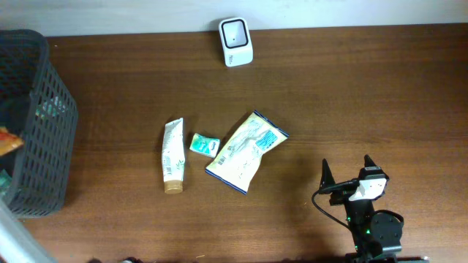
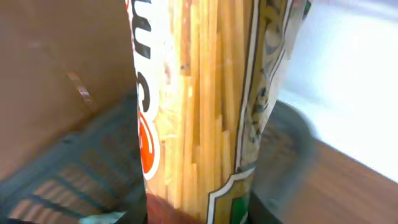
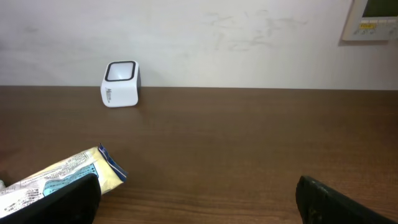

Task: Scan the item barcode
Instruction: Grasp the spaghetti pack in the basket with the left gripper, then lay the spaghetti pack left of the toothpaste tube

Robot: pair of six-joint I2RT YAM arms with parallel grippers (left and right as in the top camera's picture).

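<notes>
My left gripper moves right in the overhead view next, then lowers the spaghetti packet between the basket (image 2: pixel 74 180) and the toothpaste tube.
In the left wrist view a tall spaghetti packet (image 2: pixel 199 93), clear with orange and green print, fills the middle of the frame. My left gripper (image 2: pixel 199 214) is shut on its lower part, a dark finger on each side, above the dark mesh basket (image 2: pixel 74 180). No barcode shows on the visible face. The overhead view does not show the left gripper. The white scanner (image 1: pixel 235 42) stands at the table's far edge, seen again as the scanner (image 3: pixel 120 84) in the right wrist view. My right gripper (image 1: pixel 346 164) stands open near the front right, with nothing between its fingers.
A dark basket (image 1: pixel 44 109) occupies the table's left end. Mid-table lie a toothpaste tube (image 1: pixel 173 155), a small green packet (image 1: pixel 204 144) and a yellow-blue snack bag (image 1: pixel 246 151). The bag (image 3: pixel 62 177) lies just beyond my right gripper's left finger.
</notes>
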